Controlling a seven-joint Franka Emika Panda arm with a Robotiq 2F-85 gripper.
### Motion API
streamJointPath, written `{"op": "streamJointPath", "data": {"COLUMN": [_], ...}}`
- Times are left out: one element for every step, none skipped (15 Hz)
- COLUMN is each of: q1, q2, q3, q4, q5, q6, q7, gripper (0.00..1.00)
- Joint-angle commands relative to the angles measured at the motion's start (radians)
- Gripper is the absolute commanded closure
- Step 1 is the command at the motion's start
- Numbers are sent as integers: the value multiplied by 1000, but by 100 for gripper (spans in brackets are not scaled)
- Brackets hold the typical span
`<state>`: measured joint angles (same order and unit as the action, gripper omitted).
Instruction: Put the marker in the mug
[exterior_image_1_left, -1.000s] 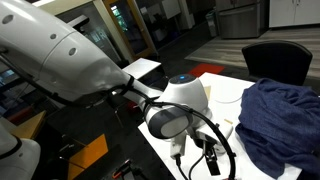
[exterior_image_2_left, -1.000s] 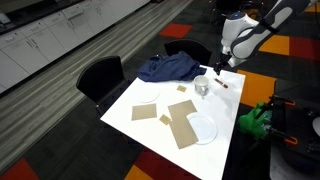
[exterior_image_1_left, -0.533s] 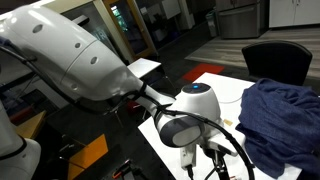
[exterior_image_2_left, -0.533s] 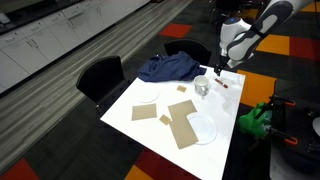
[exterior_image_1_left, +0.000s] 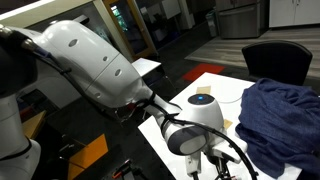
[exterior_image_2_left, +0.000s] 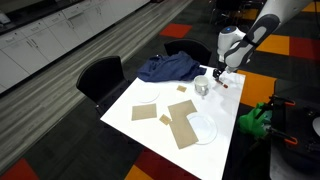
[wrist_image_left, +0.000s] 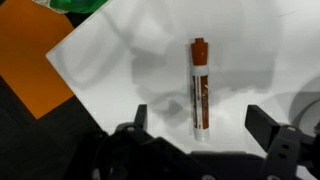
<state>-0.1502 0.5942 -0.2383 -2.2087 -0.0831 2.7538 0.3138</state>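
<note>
My gripper is above the marker's end away from the brown-orange (wrist_image_left: 201, 119) cap, with its open fingers already on either side of that end. It should move down onto that end next.
The marker (wrist_image_left: 199, 85), white with a brown-orange cap, lies flat on the white table (wrist_image_left: 110, 70) in the wrist view. My gripper (wrist_image_left: 200, 122) is open, its two black fingers wide apart on either side of the marker's lower end, just above it. In an exterior view the gripper (exterior_image_2_left: 222, 80) hangs low over the table's far corner, with the marker (exterior_image_2_left: 227, 87) under it. The small white mug (exterior_image_2_left: 202, 87) stands just beside the gripper on the table. In the close exterior view the arm's wrist (exterior_image_1_left: 200, 125) hides the marker and the mug.
A blue cloth (exterior_image_2_left: 168, 67) lies at the table's far end and also shows close up (exterior_image_1_left: 278, 115). Two white plates (exterior_image_2_left: 202, 129) (exterior_image_2_left: 146, 98) and brown cardboard pieces (exterior_image_2_left: 182, 126) lie on the table. Black chairs (exterior_image_2_left: 100, 75) stand around it. A green object (exterior_image_2_left: 254, 120) sits beside the table.
The arm has come down toward the table over the marker; in the close exterior view the wrist has moved lower and to the right. Marker and mug have not moved.
</note>
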Motion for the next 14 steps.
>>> {"op": "streamJointPath", "data": {"q1": [-2, -5, -3, -5, -7, -7, -7, -7, -7, -7, -6, -6, -7, -7], "q2": [46, 59, 67, 76, 85, 92, 98, 104, 109, 113, 119, 123, 128, 133], "q3": [1, 4, 2, 5, 7, 7, 7, 7, 6, 6, 5, 5, 5, 5], "q4": [20, 24, 25, 30, 34, 38, 42, 45, 48, 51, 55, 58, 61, 63], "q5": [35, 40, 40, 45, 51, 55, 60, 65, 66, 67, 68, 68, 69, 68], "q6": [43, 50, 54, 55, 56, 56, 54, 54, 55, 54, 54, 53, 53, 52], "q7": [-48, -51, -52, -61, -66, -68, -74, -79, -80, -79, -79, -79, -80, -80], "gripper": [0, 0, 0, 0, 0, 0, 0, 1, 11, 26, 31, 38, 47, 54]}}
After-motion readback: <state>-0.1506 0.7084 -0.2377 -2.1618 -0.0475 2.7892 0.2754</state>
